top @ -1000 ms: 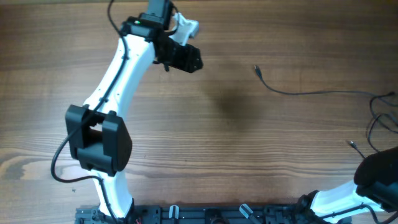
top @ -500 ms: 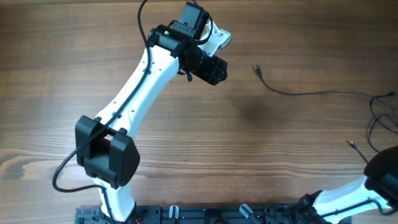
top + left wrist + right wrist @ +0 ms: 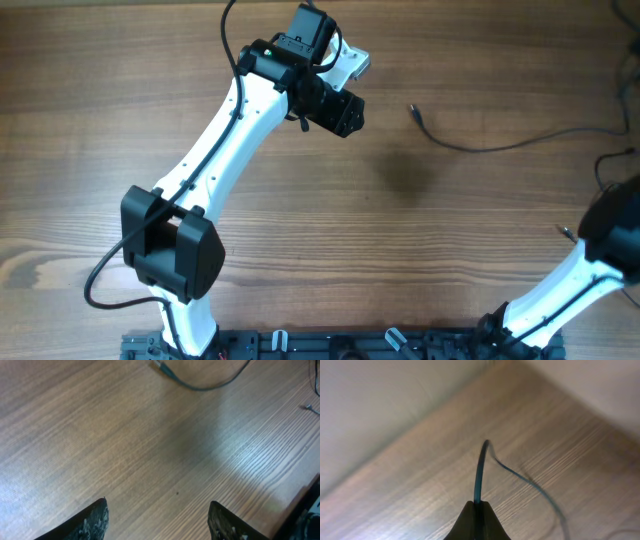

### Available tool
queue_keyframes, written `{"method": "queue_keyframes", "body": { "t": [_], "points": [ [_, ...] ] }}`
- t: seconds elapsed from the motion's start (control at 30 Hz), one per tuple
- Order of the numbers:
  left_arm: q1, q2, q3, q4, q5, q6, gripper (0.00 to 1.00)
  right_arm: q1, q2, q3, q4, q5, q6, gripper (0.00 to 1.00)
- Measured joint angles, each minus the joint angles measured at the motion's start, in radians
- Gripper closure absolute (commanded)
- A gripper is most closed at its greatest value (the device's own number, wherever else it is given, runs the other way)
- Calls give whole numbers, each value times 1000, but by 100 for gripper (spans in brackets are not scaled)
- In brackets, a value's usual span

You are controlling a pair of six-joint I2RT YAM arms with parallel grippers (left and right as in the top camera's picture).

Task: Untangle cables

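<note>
My right gripper should lower the cable and bring it a little back toward my base next, then open to let it go, as it still holds the cable well above the table.
A thin black cable [image 3: 480, 147] lies across the right of the table, its plug end [image 3: 413, 111] toward the middle. More thin cable loops [image 3: 612, 165] sit at the right edge, with a small plug [image 3: 567, 232] lower down. My left gripper [image 3: 340, 112] is open and empty, above bare wood left of the plug end, which shows at the top of the left wrist view [image 3: 161, 365]. My right gripper [image 3: 477, 506] is shut on a cable [image 3: 479, 472] that rises from the fingertips and curves down to the table. In the overhead view the right arm [image 3: 608, 228] hides its fingers.
The left arm [image 3: 230, 130] reaches diagonally from the front rail [image 3: 330, 345] across the left half of the table. The table's right edge and a pale wall [image 3: 380, 405] show in the right wrist view.
The left arm swung right a second ago, then held still. The right arm has swung toward the back and come down at the right edge, moving the cable so its far end now runs up toward the top right corner.
</note>
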State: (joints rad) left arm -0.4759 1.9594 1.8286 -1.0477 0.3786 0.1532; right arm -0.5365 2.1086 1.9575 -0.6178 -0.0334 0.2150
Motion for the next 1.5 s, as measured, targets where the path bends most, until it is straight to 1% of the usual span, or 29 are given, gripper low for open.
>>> {"method": "queue_keyframes", "body": {
  "t": [0.13, 0.4, 0.43, 0.47, 0.5, 0.53, 0.7, 0.73, 0.77, 0.8, 0.87, 1.0, 1.13, 1.2, 1.33, 1.5],
  "points": [
    [0, 0, 0, -31, 0, -5, 35, -10, 98, -1, 7, 56, 26, 96],
    [-12, -9, 0, -33, 0, -20, 35, -141, 134, -1, 11, 121, 26, 95],
    [-21, -10, 0, -34, 0, -21, 35, -154, 142, -1, 9, 125, 26, 91],
    [-25, -10, 0, -34, 0, -21, 35, -161, 146, -1, 9, 129, 25, 70],
    [-31, -10, 0, -34, 0, -21, 35, -163, 149, -1, 8, 133, 18, 14],
    [-37, -10, 0, -34, 0, -21, 35, -163, 152, -1, 4, 136, 11, 1],
    [-45, -10, 0, -34, 0, -21, 34, -145, 153, 0, -27, 138, 0, 0],
    [-45, -10, 0, -34, 0, -21, 33, -140, 153, 2, -48, 134, -4, 0],
    [-45, -10, 0, -33, 0, -21, 30, -134, 153, 4, -64, 127, -9, 0],
    [-45, -10, 0, -33, 0, -22, 29, -126, 153, 6, -80, 121, -13, 0],
    [-45, -10, 0, -28, -9, -25, 28, -98, 153, 11, -121, 118, -16, 0],
    [-45, -11, 0, -4, -18, -25, 27, 3, 152, 15, -218, 138, 2, 0],
    [-45, -11, 0, 23, -23, -24, 27, 116, 152, 16, -348, 213, 107, 0],
    [-45, -11, 0, 28, -23, -20, 27, 156, 152, 16, -392, 270, 190, 0],
    [-45, -11, 0, 27, -23, -8, 27, 155, 152, 16, -445, 340, 304, 0],
    [-45, -11, 0, 27, -23, 10, 28, 151, 152, 16, -452, 382, 355, 0]
  ]
}}
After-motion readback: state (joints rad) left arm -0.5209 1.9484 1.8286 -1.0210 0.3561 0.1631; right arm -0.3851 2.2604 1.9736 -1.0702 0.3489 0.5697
